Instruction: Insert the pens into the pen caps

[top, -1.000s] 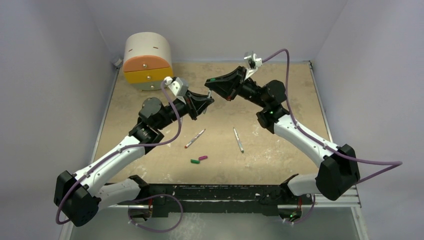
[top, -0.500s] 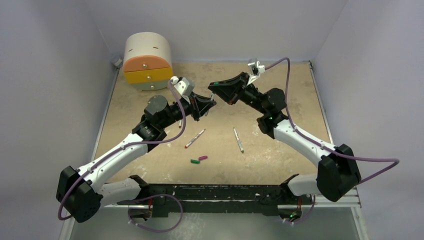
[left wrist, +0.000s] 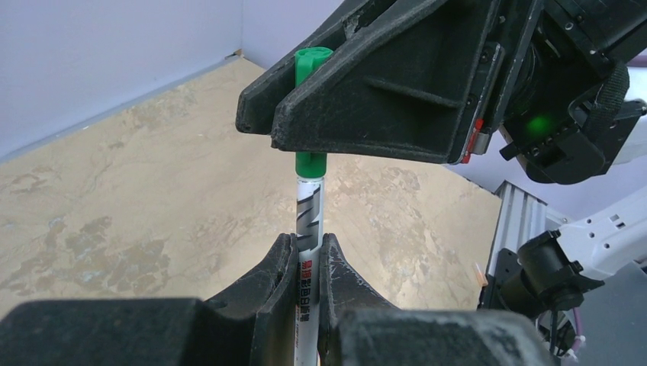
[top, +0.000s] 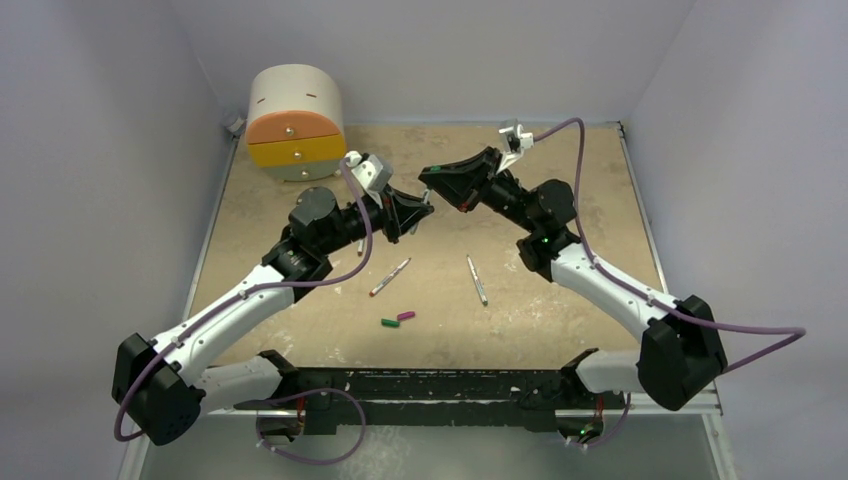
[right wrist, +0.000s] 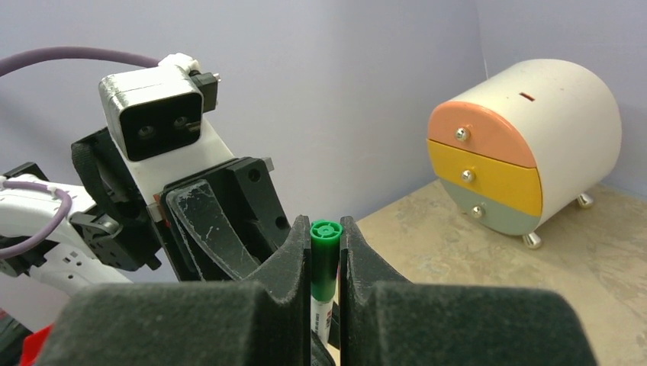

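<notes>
The white pen has its green cap on, so my left gripper should next lower the pen, turn it flat and release it on the tabletop [top: 377, 249] beside the half-hidden pen.
My left gripper [left wrist: 307, 242] is shut on a white pen [left wrist: 309, 217] with grey and red print, held upright. The pen's top end sits in the bottom of a green pen cap [left wrist: 311, 162]. My right gripper [right wrist: 326, 229] is shut on that green cap [right wrist: 324, 255], with the white pen [right wrist: 320, 313] showing below it. In the top view the two grippers meet above the middle of the table, left gripper [top: 426, 206] under right gripper [top: 429, 178]. Three loose pens [top: 390, 277] [top: 477, 279] lie on the table, with a green cap [top: 389, 322] and a magenta cap [top: 406, 316] nearer the front.
A small round white cabinet [top: 295, 122] with orange, yellow and grey drawers stands at the back left, also in the right wrist view [right wrist: 526, 145]. Walls close in the table on three sides. A black rail [top: 430, 385] runs along the front edge.
Both arms have moved a little. The left gripper moved right and down with its pen, the right gripper came down and right, and pen and cap now meet.
</notes>
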Available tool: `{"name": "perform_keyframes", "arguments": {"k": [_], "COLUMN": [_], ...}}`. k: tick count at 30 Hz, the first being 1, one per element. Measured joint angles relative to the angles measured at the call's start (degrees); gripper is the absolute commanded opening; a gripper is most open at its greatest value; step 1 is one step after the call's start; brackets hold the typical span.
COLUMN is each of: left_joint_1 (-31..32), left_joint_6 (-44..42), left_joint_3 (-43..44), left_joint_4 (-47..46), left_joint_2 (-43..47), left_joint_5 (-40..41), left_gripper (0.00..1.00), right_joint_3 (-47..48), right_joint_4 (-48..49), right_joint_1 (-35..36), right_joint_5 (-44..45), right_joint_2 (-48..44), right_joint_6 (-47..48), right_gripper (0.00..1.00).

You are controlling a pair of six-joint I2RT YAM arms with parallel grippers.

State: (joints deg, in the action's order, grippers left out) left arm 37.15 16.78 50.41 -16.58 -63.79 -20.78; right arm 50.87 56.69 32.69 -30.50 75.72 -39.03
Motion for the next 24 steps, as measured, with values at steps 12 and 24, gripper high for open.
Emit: {"name": "perform_keyframes", "arguments": {"k": [12,24], "left_joint_1": [-0.61,-0.74], "left_joint_6": [0.13,0.04], "left_joint_3": [-0.33,0.74], "left_joint_4": [-0.52,5.53], "left_joint_2": [4.2,0.94], "left_joint_5": [0.04,12.5], "left_gripper": [0.0,0.0], "right_joint_3": [0.55,-1.44], "right_joint_4": [-8.92,-12.24], "right_joint_1": [1.29,1.27], "right_joint_5": [4.61,9.6], "right_joint_2": [-5.66,-11.34], "right_joint_6": [2.6,3.96], "right_gripper": [0.48,0.5]}}
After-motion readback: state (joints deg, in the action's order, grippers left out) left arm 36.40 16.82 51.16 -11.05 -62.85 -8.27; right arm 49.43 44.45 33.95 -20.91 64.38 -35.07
